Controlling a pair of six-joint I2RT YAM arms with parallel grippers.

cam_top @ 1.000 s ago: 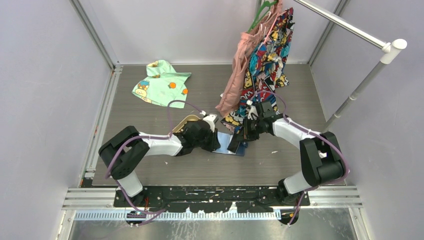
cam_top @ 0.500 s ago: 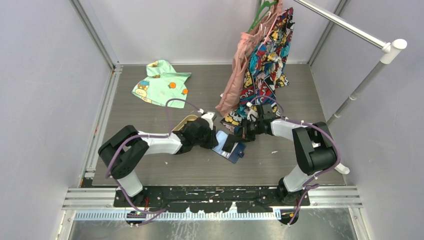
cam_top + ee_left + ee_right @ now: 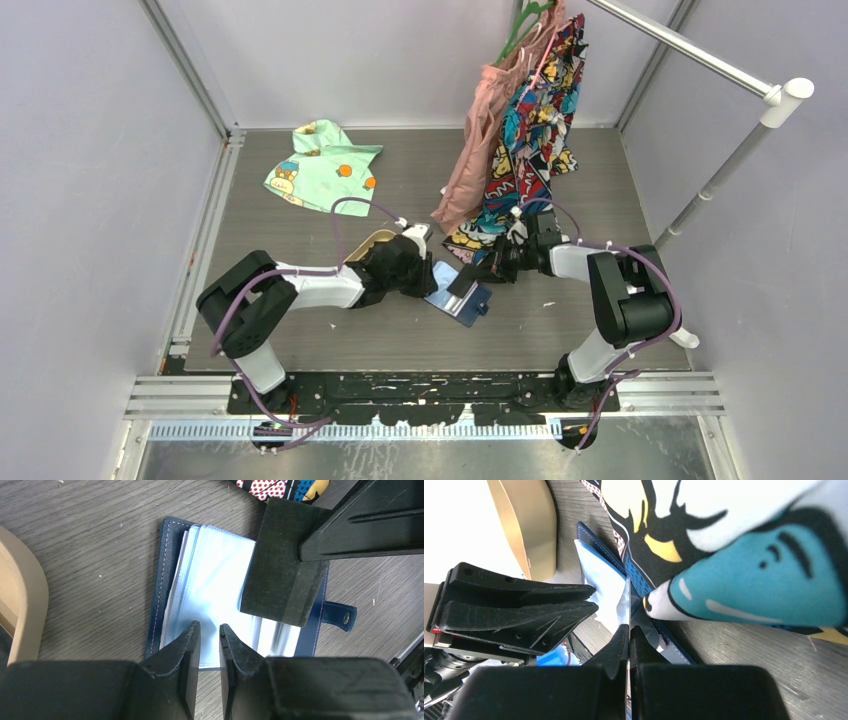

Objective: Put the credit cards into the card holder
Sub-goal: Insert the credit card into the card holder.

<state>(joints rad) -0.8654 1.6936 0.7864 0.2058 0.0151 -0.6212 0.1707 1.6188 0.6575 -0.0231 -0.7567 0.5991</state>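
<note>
I will next push down and to the left in the top view with my right gripper to let go of the card in the card holder's pale blue pockets, because the card's lower edge meets them.
The card holder (image 3: 215, 580) lies open on the table, navy cover down and pale blue pockets up; it also shows in the top view (image 3: 462, 300). My right gripper (image 3: 629, 630) is shut on a dark credit card (image 3: 280, 575), held tilted over the holder's right half, its lower edge at the pockets. That credit card appears edge-on (image 3: 628, 600) in the right wrist view. My left gripper (image 3: 210, 630) hangs over the near edge of the pockets, jaws a narrow gap apart with nothing between them. No other cards show.
A tan tray (image 3: 368, 243) sits just left of the holder, under my left wrist. Bright printed clothes (image 3: 520, 120) hang from a rail (image 3: 700, 60), and their hem brushes my right wrist. A green garment (image 3: 322, 165) lies at the back left.
My right gripper has kept the card at a slant over the holder, and its elbow has moved left and toward the back. The holder turned slightly. My left jaws parted slightly.
</note>
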